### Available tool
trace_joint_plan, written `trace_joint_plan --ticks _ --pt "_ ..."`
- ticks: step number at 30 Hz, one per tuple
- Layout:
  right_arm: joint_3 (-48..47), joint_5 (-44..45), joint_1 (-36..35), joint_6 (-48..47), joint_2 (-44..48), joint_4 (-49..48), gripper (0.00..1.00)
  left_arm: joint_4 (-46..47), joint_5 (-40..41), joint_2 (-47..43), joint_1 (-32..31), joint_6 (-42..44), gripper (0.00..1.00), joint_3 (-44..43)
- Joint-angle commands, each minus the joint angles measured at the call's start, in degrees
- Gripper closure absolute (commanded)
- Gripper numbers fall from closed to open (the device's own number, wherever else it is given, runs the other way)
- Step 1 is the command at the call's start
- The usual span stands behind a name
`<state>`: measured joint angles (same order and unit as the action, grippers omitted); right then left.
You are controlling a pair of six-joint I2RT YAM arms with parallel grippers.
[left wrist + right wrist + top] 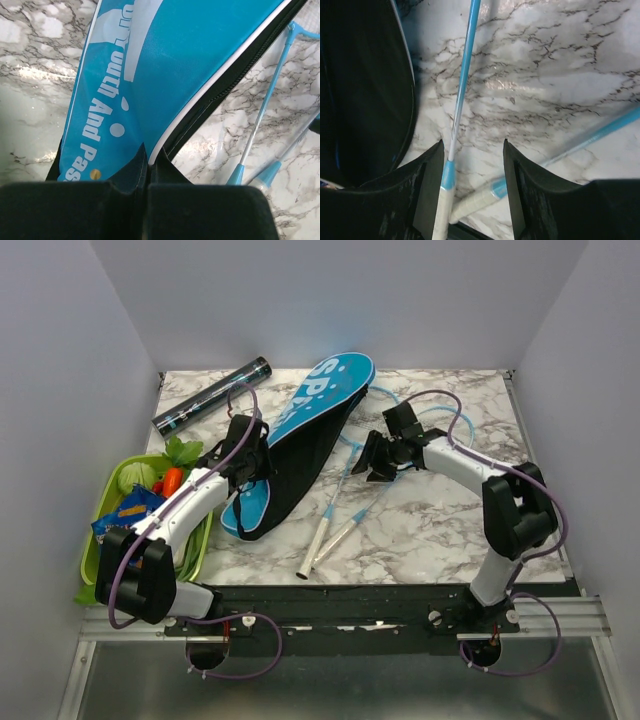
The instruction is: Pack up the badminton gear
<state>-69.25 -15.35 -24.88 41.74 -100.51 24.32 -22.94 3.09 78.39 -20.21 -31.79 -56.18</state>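
The thin blue stem of the racket beside the cover runs nearer one finger. My right gripper therefore shifts toward the cover next and lowers astride that stem.
The long blue racket cover (312,415) lies slantwise at mid-table, its black inside open toward the right. My left gripper (256,460) is shut on the cover's white-piped edge (148,159); the blue cover (165,75) fills the left wrist view. Two light-blue rackets (345,495) lie right of the cover, white handles (318,548) toward me. My right gripper (374,462) is open over their shafts. One shaft (462,85) runs between its fingers (431,165), close to the left one. The second racket's handle (477,196) crosses below. The dark tube (212,395) lies at the far left. No shuttlecocks show.
A green basket (98,538) with vegetables and a blue snack packet (128,510) stands at the left edge beside my left arm. Grey walls close in the table on three sides. The cover's black inside (365,90) sits left of my right gripper.
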Motion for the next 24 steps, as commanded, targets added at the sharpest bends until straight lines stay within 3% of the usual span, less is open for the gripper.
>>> trace_joint_plan --ticks 1,10,19,22,23,24 --pt "-5.0 5.9 -2.3 6.9 -5.2 -2.2 0.42 4.9 -3.0 -2.3 0.4 -0.7 1.00 1.3" --pt "-14.6 11.2 -6.3 11.1 -15.0 3.6 0.42 6.7 -4.2 -3.6 0.4 -1.5 1.00 3.5" --pt "-17.1 14.2 -7.7 13.7 -19.7 7.5 0.53 6.5 -5.6 -4.4 0.4 -1.4 1.00 3.4" --pt "-16.4 14.8 -7.8 14.1 -20.0 7.7 0.76 6.3 -6.0 -4.5 0.4 -1.3 1.00 3.1" --pt "-16.3 15.0 -7.8 14.0 -20.0 7.9 0.98 6.4 -5.9 -4.6 0.4 -1.2 1.00 3.2" --pt "-15.6 15.0 -7.8 14.2 -19.9 7.9 0.99 6.4 -6.0 -4.6 0.4 -1.2 1.00 3.3"
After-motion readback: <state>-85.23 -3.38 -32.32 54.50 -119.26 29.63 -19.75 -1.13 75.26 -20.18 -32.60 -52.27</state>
